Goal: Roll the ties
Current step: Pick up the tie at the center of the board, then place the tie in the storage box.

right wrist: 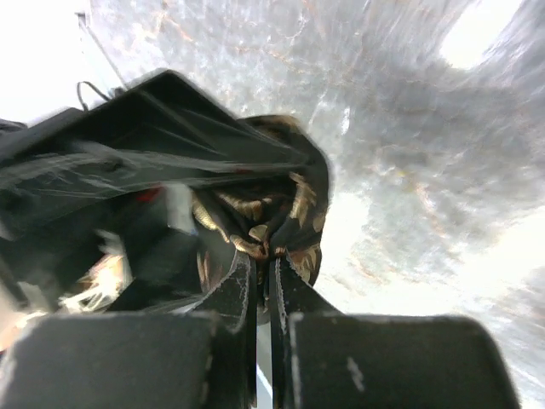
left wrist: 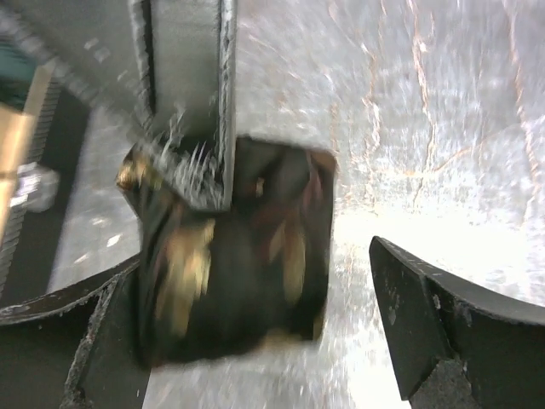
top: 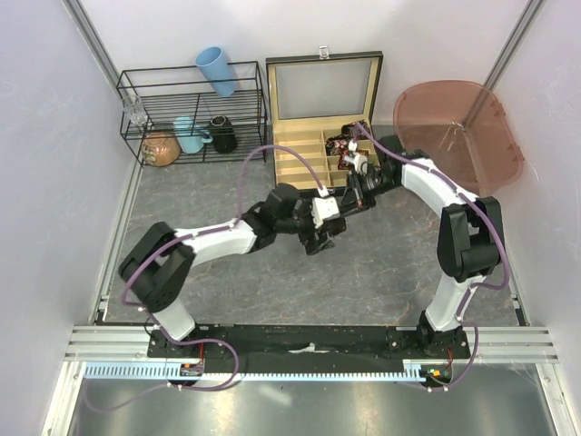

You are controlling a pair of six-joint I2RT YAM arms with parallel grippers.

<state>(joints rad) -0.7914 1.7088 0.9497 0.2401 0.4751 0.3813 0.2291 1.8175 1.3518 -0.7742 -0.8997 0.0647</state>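
The section lies outward, so my right gripper will next raise the coil outward over the near rim of the box's empty front section (top: pixel 300 181), lower it inside and release it.
A dark tie coil (left wrist: pixel 234 256) with tan prints hangs just above the grey table, pinched at its top by my right gripper (right wrist: pixel 265 258), which is shut on the fabric (right wrist: pixel 281 200). My left gripper (left wrist: pixel 255 264) is open around the coil; the coil lies against its left finger (left wrist: pixel 85 341) and stands apart from the right finger (left wrist: pixel 451 324). From above, the two grippers meet mid-table, left (top: pixel 325 227) and right (top: pixel 349 195), and hide the coil between them. More rolled ties (top: pixel 348 145) sit in the right compartments of the wooden box (top: pixel 300 154).
The box's lid (top: pixel 322 86) stands open at the back. A black wire rack (top: pixel 191 113) at the back left holds a blue cup (top: pixel 216 70), a teal mug (top: pixel 189 134) and a black mug (top: pixel 222 134). A pinkish translucent bin (top: pixel 458 127) stands at the back right.
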